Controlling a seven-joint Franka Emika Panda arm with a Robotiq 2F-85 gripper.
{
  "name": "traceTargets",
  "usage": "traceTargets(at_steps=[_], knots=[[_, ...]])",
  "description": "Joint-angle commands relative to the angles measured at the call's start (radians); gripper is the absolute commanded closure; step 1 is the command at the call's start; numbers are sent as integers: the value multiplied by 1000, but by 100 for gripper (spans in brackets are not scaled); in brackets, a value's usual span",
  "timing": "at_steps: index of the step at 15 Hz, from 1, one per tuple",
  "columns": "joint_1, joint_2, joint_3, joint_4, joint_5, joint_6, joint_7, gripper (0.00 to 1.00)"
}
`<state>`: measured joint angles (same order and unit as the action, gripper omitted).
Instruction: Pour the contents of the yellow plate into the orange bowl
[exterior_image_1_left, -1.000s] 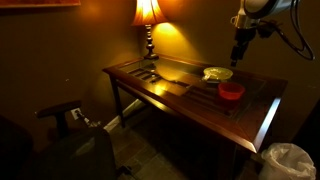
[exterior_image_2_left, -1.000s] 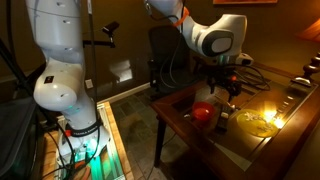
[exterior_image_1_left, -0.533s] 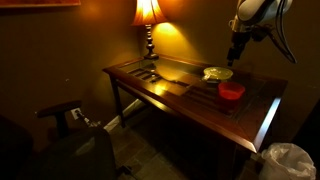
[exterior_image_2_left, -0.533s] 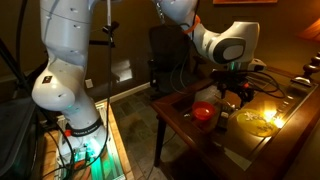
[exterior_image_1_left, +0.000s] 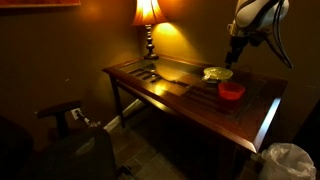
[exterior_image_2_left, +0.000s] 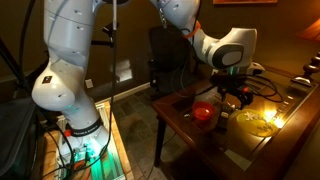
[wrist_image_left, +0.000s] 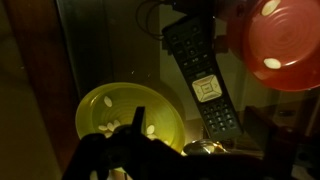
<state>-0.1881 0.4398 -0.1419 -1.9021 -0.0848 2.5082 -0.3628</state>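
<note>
The plate's edge by the remote control comes next: my gripper lowers astride it before pouring.
The yellow plate (wrist_image_left: 112, 108) lies on the wooden table and holds several small pale pieces; it shows in both exterior views (exterior_image_1_left: 217, 73) (exterior_image_2_left: 258, 122). The orange bowl (wrist_image_left: 281, 45) stands beside it, apart from it, and shows in both exterior views (exterior_image_1_left: 232, 91) (exterior_image_2_left: 204, 111). My gripper (wrist_image_left: 196, 121) is open and empty. It hangs above the table between plate and bowl, with one finger over the plate's rim. In both exterior views the gripper (exterior_image_1_left: 236, 57) (exterior_image_2_left: 238, 99) hangs above the plate's side of the table.
A black remote control (wrist_image_left: 200, 75) lies between plate and bowl, with a small silvery object (wrist_image_left: 205, 148) at its near end. A lit lamp (exterior_image_1_left: 148, 15) stands at the table's back. A white robot base (exterior_image_2_left: 75, 145) and a white bin bag (exterior_image_1_left: 290, 160) stand beside the table.
The arm has shifted a little toward the plate. Plate, bowl and remote have not moved.
</note>
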Motion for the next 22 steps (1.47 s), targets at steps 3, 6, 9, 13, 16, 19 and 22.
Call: traceTargets(at_steps=[3, 6, 9, 13, 16, 19, 22], knots=[[7, 118, -7, 40, -79, 183, 33, 0], [6, 163, -6, 63, -107, 240, 30, 0], [8, 199, -13, 92, -130, 276, 32, 0], [4, 233, -13, 129, -136, 283, 30, 16], [10, 261, -20, 150, -143, 293, 38, 34], [10, 281, -17, 165, -144, 310, 38, 38], [8, 295, -9, 173, -139, 310, 33, 41]])
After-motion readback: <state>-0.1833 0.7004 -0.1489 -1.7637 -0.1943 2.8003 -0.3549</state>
